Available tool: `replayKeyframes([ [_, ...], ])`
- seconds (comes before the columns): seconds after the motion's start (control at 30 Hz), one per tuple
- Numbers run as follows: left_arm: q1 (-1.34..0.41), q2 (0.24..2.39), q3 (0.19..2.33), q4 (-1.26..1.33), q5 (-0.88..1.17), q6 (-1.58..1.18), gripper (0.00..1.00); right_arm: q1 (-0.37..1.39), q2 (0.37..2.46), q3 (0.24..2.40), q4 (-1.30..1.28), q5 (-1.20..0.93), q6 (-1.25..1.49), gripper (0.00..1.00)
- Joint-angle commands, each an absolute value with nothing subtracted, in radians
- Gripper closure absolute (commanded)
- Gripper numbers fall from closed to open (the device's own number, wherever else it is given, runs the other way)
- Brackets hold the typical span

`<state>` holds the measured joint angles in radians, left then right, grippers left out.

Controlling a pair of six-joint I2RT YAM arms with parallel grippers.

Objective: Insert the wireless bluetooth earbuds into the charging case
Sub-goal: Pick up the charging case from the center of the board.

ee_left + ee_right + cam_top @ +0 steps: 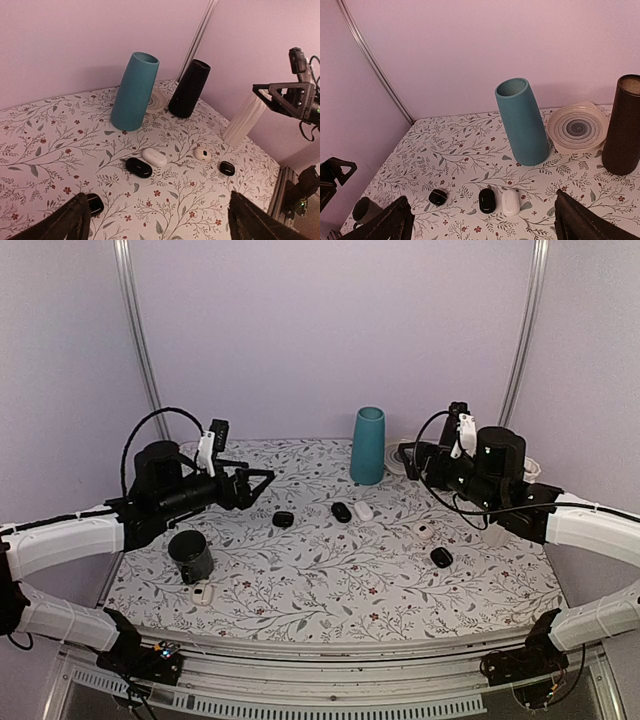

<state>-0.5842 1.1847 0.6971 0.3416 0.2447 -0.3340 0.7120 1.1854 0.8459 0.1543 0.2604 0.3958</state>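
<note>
The robot's left gripper should next move back and down past the black mug and tip its fingers over the white charging case (pixel 202 594), because the case lies flat on the tabletop.
The charging case (pixel 204 594) is a small white rounded-rectangular case with a tiny dark spot. It lies shut near the table's front left, just in front of the black mug (pixel 190 555), and shows only in the top view. I can make out no loose earbuds. My left gripper (pixel 262 487) hangs open and empty above the left-centre of the table, and its wrist view (pixel 157 196) shows the jaws wide apart. My right gripper (pixel 412 462) is open and empty at the back right, with the jaws wide apart in its wrist view (pixel 480 197).
A teal vase (pixel 368 445) stands at the back centre. A black vase (pixel 189 89), a ribbed white vase (pixel 245 117) and a striped plate (pixel 577 127) are at the back right. Mid-table lie a white oval case (pixel 363 510), a white rounded case with a dark spot (pixel 424 530) and three black cases (pixel 283 519) (pixel 342 511) (pixel 441 557).
</note>
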Motion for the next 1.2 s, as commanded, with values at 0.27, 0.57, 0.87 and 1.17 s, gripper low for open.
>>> replayKeyframes([
  [0.27, -0.727, 1.061, 0.680, -0.016, 0.025, -0.457, 0.04, 0.707, 1.207, 0.835, 0.213, 0.229, 0.321, 0.01],
  [0.57, -0.925, 1.025, 0.658, -0.311, -0.153, -0.770, 0.04, 0.708, 1.206, 0.795, 0.253, 0.181, 0.305, 0.01],
  [0.87, -1.051, 1.010, 0.643, -0.627, -0.283, -1.164, 0.11, 0.707, 1.216, 0.778, 0.278, 0.143, 0.302, 0.01],
  [1.17, -1.072, 1.094, 0.628, -0.740, -0.369, -1.349, 0.22, 0.708, 1.225, 0.770, 0.285, 0.137, 0.307, 0.01],
])
